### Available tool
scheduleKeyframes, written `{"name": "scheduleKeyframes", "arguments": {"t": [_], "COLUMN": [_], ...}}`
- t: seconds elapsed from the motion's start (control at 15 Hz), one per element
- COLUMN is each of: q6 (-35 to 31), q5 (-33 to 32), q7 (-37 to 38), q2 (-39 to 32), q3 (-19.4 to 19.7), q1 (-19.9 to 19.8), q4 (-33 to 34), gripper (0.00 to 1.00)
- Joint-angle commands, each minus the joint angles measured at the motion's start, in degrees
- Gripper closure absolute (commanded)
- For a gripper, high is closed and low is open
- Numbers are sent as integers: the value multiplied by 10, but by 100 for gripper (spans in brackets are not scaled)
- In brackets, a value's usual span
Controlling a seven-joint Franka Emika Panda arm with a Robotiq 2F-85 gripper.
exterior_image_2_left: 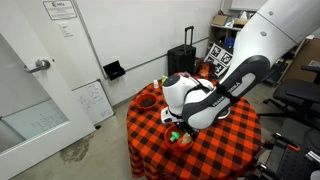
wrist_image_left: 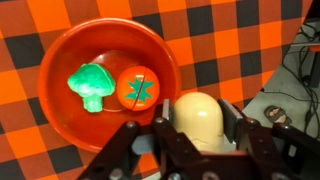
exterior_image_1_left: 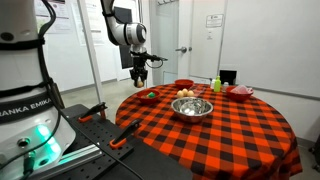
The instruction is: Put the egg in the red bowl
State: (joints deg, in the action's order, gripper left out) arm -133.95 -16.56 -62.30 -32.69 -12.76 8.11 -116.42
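Observation:
The egg (wrist_image_left: pixel 198 128) is hanging beside the red bowl's rim, so my gripper should next move over the bowl, then go down into it beside the broccoli and tomato to open.
In the wrist view my gripper (wrist_image_left: pixel 200 108) is shut on the egg (wrist_image_left: pixel 198 128), a pale yellow oval held between the two jaws. The red bowl (wrist_image_left: pixel 60 45) lies just beyond and to the left of the egg. It holds a green toy broccoli (wrist_image_left: pixel 91 85) and an orange toy tomato (wrist_image_left: pixel 138 87). In an exterior view the gripper (exterior_image_1_left: pixel 140 72) hangs above the red bowl (exterior_image_1_left: pixel 147 97) at the table's near-left rim. In an exterior view the arm hides a small part of the bowl (exterior_image_2_left: pixel 181 139).
The round table has a red-black checked cloth (exterior_image_1_left: pixel 210 135). A steel bowl (exterior_image_1_left: pixel 192 108) stands mid-table. A darker red bowl (exterior_image_1_left: pixel 184 84), a pinkish dish (exterior_image_1_left: pixel 240 92) and a green bottle (exterior_image_1_left: pixel 215 85) stand at the back. The table edge and floor cables (wrist_image_left: pixel 295 70) lie right of the gripper.

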Motion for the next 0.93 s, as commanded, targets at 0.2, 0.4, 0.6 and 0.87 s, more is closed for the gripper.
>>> {"name": "scheduleKeyframes", "arguments": {"t": [0.2,0.4,0.6,0.87], "q6": [30,39,45,55], "q5": [-38,-38,-37,-35], "q7": [7,16,28,40], "q2": [-91,-129,-165,-196], "q3": [25,35,49,62], "q1": [24,29,30,25], "q4": [114,164,211,251], "gripper": [77,77,77,77]}}
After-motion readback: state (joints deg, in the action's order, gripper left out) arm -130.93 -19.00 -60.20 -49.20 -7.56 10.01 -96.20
